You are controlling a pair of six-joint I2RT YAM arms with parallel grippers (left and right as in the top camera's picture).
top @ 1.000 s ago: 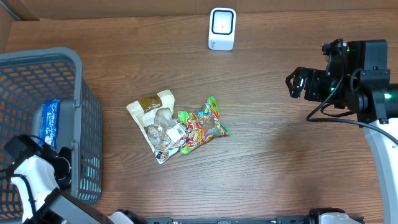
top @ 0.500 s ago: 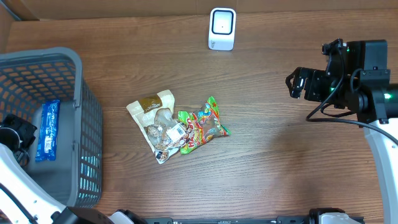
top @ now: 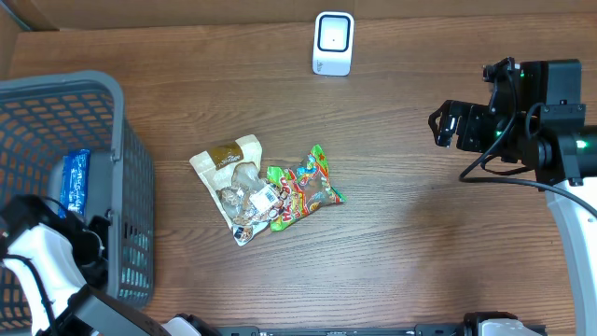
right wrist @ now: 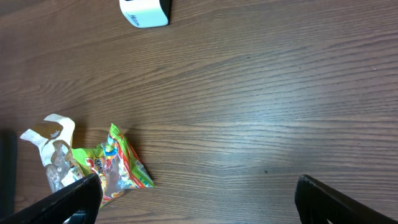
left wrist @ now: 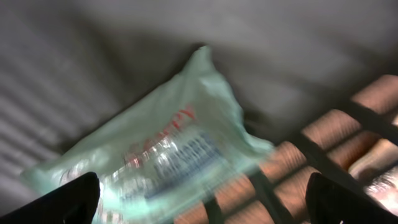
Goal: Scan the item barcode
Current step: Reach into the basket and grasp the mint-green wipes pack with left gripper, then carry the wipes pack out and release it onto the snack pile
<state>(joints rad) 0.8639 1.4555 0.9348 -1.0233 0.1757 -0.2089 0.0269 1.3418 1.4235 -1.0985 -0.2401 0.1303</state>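
I should lower my left gripper into the basket (top: 119, 131) next and grab the pale packet at its end by the red print (left wrist: 155, 155).
Two snack bags lie side by side mid-table: a beige one (top: 231, 185) and a green one (top: 304, 187), the green one also low left in the right wrist view (right wrist: 115, 163). The white scanner (top: 333, 43) stands at the table's far edge. My left arm (top: 48, 254) hangs over the grey basket (top: 119, 131). Its gripper (left wrist: 202, 205) is open above a blurred pale packet with blue and red print (left wrist: 155, 155) lying on the basket floor. My right gripper (right wrist: 199, 199) is open over bare wood, right of the bags.
A blue packet (top: 74, 191) lies inside the basket at the table's left end. The right arm (top: 522, 121) sits at the right side. The scanner also shows at the top of the right wrist view (right wrist: 144, 12).
The left gripper's jaws have gone from shut to wide open. The left arm swung away over the basket and came back toward the front. The right arm and the bags have not moved.
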